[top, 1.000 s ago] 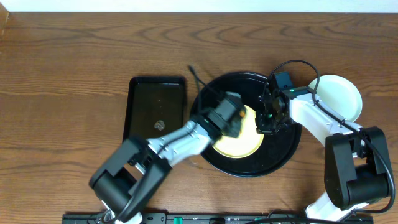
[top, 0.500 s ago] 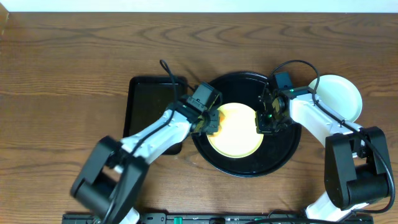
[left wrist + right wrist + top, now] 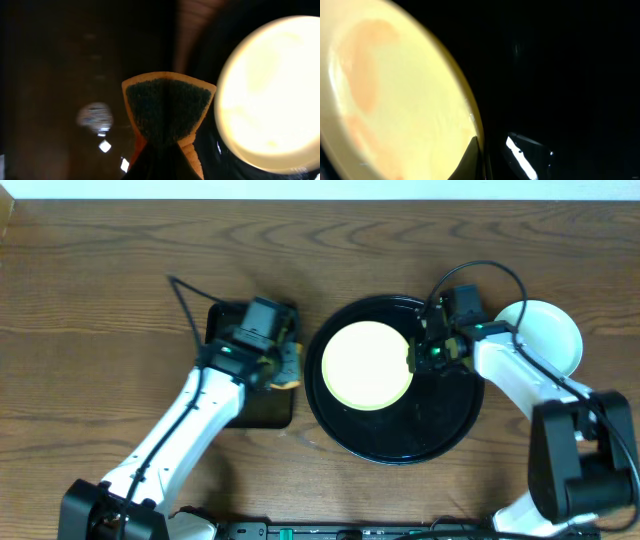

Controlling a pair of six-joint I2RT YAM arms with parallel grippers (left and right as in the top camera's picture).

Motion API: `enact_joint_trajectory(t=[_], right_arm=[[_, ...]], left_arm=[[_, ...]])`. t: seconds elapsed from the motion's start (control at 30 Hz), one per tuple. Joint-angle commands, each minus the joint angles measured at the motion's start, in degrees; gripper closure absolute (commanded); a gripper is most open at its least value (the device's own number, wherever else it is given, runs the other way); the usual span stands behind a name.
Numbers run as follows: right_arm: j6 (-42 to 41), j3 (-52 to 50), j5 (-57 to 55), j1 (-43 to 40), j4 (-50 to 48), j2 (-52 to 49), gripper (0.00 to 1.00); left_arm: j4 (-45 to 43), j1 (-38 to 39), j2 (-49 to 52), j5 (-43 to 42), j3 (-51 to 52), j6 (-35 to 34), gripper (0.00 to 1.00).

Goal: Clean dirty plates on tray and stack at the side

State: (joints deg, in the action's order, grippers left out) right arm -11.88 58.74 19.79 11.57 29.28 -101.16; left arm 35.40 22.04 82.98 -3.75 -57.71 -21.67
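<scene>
The sponge overhangs the rectangular tray's edge, so my left gripper will next go left in the overhead view and down onto that tray's bottom, then release it.
The pale yellow plate [image 3: 367,365] lies in the large round black tray [image 3: 400,445]. My right gripper [image 3: 415,358] is shut on the plate's right rim. In the right wrist view the plate [image 3: 395,100] fills the left side and shows a faint orange smear, with one finger [image 3: 475,157] on its rim. My left gripper [image 3: 280,365] is shut on an orange sponge with a dark scouring face [image 3: 167,112]. It is left of the round tray, over the right edge of the rectangular tray. The plate [image 3: 272,95] shows at the right of the left wrist view.
A smaller rectangular black tray [image 3: 230,345] lies left of the round tray, with a small pale blob [image 3: 95,116] on it. A pale plate [image 3: 545,335] stands on the wooden table right of the round tray; whether more lie under it I cannot tell.
My left arm has swung left with the sponge, off the yellow plate to the rectangular tray. The yellow plate, still held by my right gripper, has shifted up and left.
</scene>
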Motion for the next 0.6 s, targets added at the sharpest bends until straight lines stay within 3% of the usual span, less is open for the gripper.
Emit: enact_joint_trajectory(t=[0.0,0.3,0.57], right_arm=[[3.56,0.09,3.8,-1.44,-0.37,6.82,0.99],[10.8,0.09,-5.05,-1.05,0.46,19.3,0.99],[14.23,0.09,-32.28,5.66,1.97,27.78,0.99]], left_arm=[[0.55,-5.09,-0.24,1.86,0.59,1.09,0.92],[0.24,-14.16,0.57,1.86,2.21,1.11,0.92],[-0.02,-15.76,5.73,1.86,2.23,1.99,0.92]])
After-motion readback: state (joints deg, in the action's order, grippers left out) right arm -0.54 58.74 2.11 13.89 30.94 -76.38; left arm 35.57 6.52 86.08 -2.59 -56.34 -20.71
